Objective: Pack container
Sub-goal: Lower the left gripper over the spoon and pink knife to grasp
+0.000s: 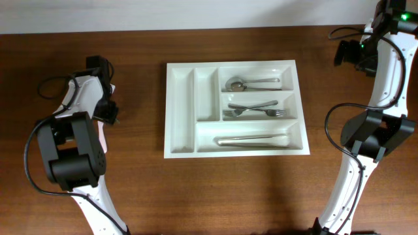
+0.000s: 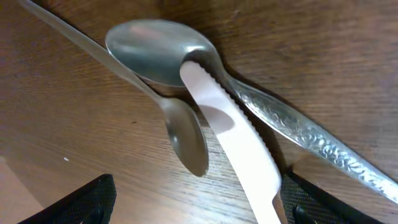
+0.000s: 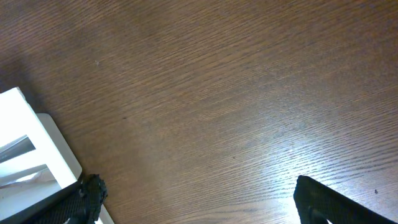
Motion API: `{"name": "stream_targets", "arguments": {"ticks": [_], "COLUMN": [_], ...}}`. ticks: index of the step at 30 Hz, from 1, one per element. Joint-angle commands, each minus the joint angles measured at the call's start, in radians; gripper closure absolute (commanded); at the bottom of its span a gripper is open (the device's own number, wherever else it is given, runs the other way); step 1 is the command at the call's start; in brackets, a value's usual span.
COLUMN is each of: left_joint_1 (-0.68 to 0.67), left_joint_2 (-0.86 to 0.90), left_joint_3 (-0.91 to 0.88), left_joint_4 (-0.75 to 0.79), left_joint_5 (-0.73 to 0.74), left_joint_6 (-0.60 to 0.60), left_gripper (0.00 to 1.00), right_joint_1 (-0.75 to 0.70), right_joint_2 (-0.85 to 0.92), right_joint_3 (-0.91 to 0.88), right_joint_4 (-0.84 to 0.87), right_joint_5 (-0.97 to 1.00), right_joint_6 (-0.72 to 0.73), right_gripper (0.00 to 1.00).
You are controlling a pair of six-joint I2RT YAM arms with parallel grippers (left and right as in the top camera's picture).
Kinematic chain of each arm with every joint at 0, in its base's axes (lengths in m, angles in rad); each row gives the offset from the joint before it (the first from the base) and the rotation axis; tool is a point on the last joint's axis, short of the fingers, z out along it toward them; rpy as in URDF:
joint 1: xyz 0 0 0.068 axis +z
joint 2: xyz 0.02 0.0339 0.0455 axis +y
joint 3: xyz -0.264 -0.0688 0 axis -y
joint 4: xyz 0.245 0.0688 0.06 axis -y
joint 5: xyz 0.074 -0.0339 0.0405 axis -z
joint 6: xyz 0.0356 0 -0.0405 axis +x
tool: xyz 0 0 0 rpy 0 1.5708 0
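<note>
The left gripper will move back and turn to go onto the white plastic knife's narrow handle point(image 1: 101, 133) point(image 2: 267, 209), because the knife slants toward one finger instead of between both.
The white container point(image 1: 169, 111) lies at the table's middle. It holds two spoons point(image 1: 251, 83) in the upper long compartment, forks point(image 1: 255, 109) in the middle one and knives point(image 1: 255, 140) in the lower one. Its two narrow compartments look empty. My left gripper point(image 1: 108, 109) is left of the container, low over the table. In the left wrist view it point(image 2: 199, 208) is open above a large ornate spoon point(image 2: 155, 53), a small spoon point(image 2: 186, 140) and a white plastic knife point(image 2: 239, 140), which runs close to the right finger. My right gripper point(image 1: 347, 52) is open and empty.
The three loose utensils overlap in one pile on the wood. In the right wrist view the open fingers point(image 3: 199, 199) hover over bare wood, with the container's corner point(image 3: 37, 140) at the left edge. Cables loop along both arms.
</note>
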Motion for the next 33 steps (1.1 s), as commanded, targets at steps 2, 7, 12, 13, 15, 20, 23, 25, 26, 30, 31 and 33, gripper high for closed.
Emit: {"name": "stream_targets", "arguments": {"ticks": [2, 7, 12, 13, 15, 20, 23, 25, 26, 30, 31, 33], "left_joint_1": [0.007, 0.007, 0.007, 0.007, 0.007, 0.007, 0.007, 0.008, 0.013, 0.043, 0.057, 0.092], "left_joint_2": [0.008, 0.008, 0.008, 0.008, 0.008, 0.008, 0.008, 0.008, 0.008, 0.008, 0.008, 0.008], "left_joint_3": [-0.003, -0.003, -0.003, -0.003, -0.003, -0.003, -0.003, -0.003, -0.003, -0.003, -0.003, -0.003], "left_joint_4": [0.005, 0.005, -0.006, -0.026, -0.064, -0.129, -0.146, -0.140, -0.135, -0.134, -0.134, -0.135], "left_joint_5": [0.080, 0.106, 0.230, 0.270, 0.338, 0.410, 0.413, 0.412, 0.412, 0.413, 0.412, 0.413], "left_joint_6": [-0.029, -0.030, -0.143, -0.219, -0.345, -0.579, -0.684, -0.686, -0.686, -0.686, -0.686, -0.685], "left_gripper": [0.13, 0.13, 0.13, 0.13, 0.16, 0.19, 0.19, 0.18, 0.18, 0.17, 0.14, 0.13], "right_joint_1": [0.004, 0.004, 0.004, 0.004, 0.004, 0.004, 0.004, 0.004, 0.004, 0.004, 0.004, 0.004], "right_joint_2": [-0.019, -0.019, -0.019, -0.019, -0.019, -0.019, -0.019, -0.019, -0.019, -0.019, -0.019, -0.019], "right_joint_3": [0.015, 0.015, 0.015, 0.015, 0.015, 0.015, 0.015, 0.015, 0.015, 0.015, 0.015, 0.015], "right_joint_4": [-0.001, -0.001, -0.001, -0.001, -0.001, -0.001, -0.001, -0.001, -0.001, -0.001, -0.001, -0.001], "right_joint_5": [-0.006, -0.006, -0.006, -0.006, -0.006, -0.006, -0.006, -0.006, -0.006, -0.006, -0.006, -0.006], "right_joint_6": [-0.007, -0.007, -0.007, -0.007, -0.007, -0.007, -0.007, -0.007, -0.007, -0.007, -0.007, -0.007], "right_gripper": [0.01, 0.01, 0.01, 0.02, 0.01, 0.01, 0.01, 0.01, 0.01, 0.01, 0.01, 0.01]}}
